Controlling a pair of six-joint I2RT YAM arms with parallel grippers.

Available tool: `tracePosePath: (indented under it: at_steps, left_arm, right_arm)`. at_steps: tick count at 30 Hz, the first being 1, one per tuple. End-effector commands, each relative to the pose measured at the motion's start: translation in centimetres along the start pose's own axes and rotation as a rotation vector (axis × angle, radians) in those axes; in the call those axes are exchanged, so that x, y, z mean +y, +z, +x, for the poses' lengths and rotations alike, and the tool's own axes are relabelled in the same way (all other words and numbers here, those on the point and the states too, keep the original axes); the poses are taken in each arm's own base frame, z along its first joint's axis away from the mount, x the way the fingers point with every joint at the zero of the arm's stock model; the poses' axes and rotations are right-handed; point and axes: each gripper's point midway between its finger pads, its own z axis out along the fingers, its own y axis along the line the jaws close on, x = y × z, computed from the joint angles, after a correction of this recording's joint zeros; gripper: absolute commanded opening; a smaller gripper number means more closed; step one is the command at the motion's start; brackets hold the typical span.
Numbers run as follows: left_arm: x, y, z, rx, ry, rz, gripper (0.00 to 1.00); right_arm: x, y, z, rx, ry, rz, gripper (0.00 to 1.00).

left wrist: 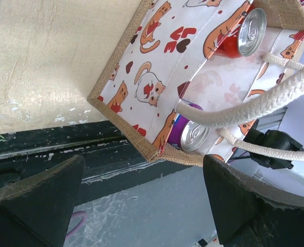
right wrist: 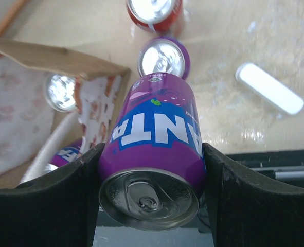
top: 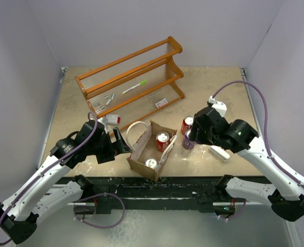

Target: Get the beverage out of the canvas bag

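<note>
My right gripper should next move down and back to the bare tabletop before the standing purple can (top: 190, 159), and let go of the Fanta there because that spot is clear.
The canvas bag (top: 141, 154) stands open at the near middle of the table, tan with cat-print panels (left wrist: 157, 77) and white rope handles (left wrist: 254, 105). Inside it are a red can (top: 163, 140) and a purple can (left wrist: 193, 135). My right gripper (top: 189, 136) is just right of the bag and shut on a purple Fanta can (right wrist: 154, 149), held tilted over the table (right wrist: 229, 62). A second purple can (right wrist: 163, 57) and a red can (top: 186, 125) stand on the table beside it. My left gripper (top: 122, 146) is open and empty at the bag's left side, with nothing between its fingers (left wrist: 33, 200).
A wooden rack (top: 131, 82) with small items stands at the back. A white oblong object (top: 219, 153) lies right of the cans. A small red and white item (top: 110, 119) lies left of the bag. The table's near edge (left wrist: 49, 149) is close to the bag.
</note>
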Motion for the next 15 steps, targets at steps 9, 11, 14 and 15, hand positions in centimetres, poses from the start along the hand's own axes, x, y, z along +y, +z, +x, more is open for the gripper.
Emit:
tracePosePath:
  at_steps: [9, 11, 14, 15]
  left_arm:
    - [-0.7, -0.3, 0.1, -0.009, 0.018, 0.052, 0.99]
    - [-0.7, -0.5, 0.1, -0.011, 0.019, 0.054, 0.99]
    - [-0.6, -0.8, 0.1, -0.013, 0.022, 0.05, 0.99]
    - [-0.6, -0.9, 0.1, -0.015, 0.021, 0.048, 0.99]
  right_arm:
    - [-2.2, 3.0, 6.7, 0.131, 0.236, 0.061, 0.0]
    - [-2.5, 4.3, 7.9, 0.148, 0.239, 0.093, 0.0]
    - [-2.0, 5.8, 8.2, 0.15, 0.23, 0.109, 0.0]
    - [-1.7, 6.2, 8.1, 0.151, 0.223, 0.115, 0.0]
